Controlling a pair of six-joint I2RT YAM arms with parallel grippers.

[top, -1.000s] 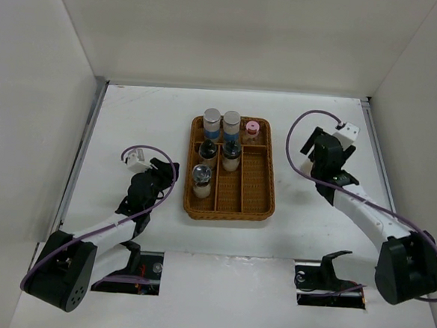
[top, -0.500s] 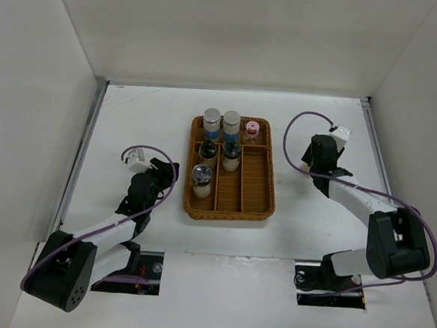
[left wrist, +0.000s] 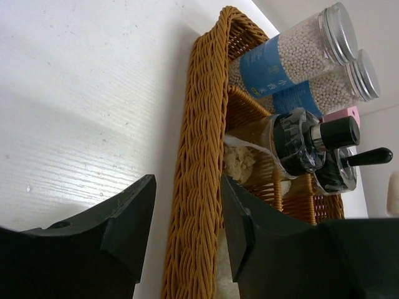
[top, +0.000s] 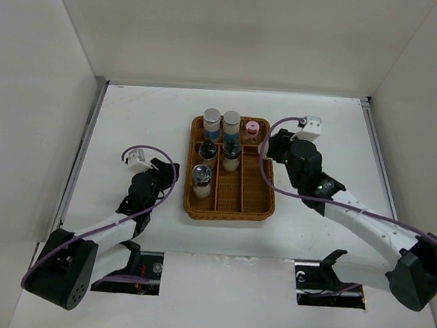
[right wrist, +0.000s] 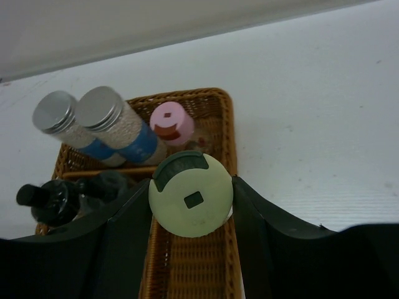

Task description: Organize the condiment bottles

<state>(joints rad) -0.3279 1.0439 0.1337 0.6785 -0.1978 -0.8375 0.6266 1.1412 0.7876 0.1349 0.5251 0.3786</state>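
Note:
The long compartment is empty, so next my right gripper will lower to the left in the top view into the long compartment's back end and release the bottle.
A brown wicker tray holds the condiment bottles. Two grey-capped, blue-labelled jars stand at its back, a pink-capped one is to their right, and three clear ones, two of them black-topped, stand in front. My right gripper hovers over the tray's back right. In the right wrist view it is shut on the pale-yellow-capped bottle, just in front of the pink cap. My left gripper is open and empty, low on the table left of the tray. The tray rim shows between its fingers.
White walls close in the table at the left, back and right. The tray's right-hand long compartment and front middle compartment hold nothing. In the left wrist view the blue-labelled jars and a black-topped bottle stand beyond the rim.
My right arm has swung left from the right side of the table to above the tray's back right corner. The left arm has not moved.

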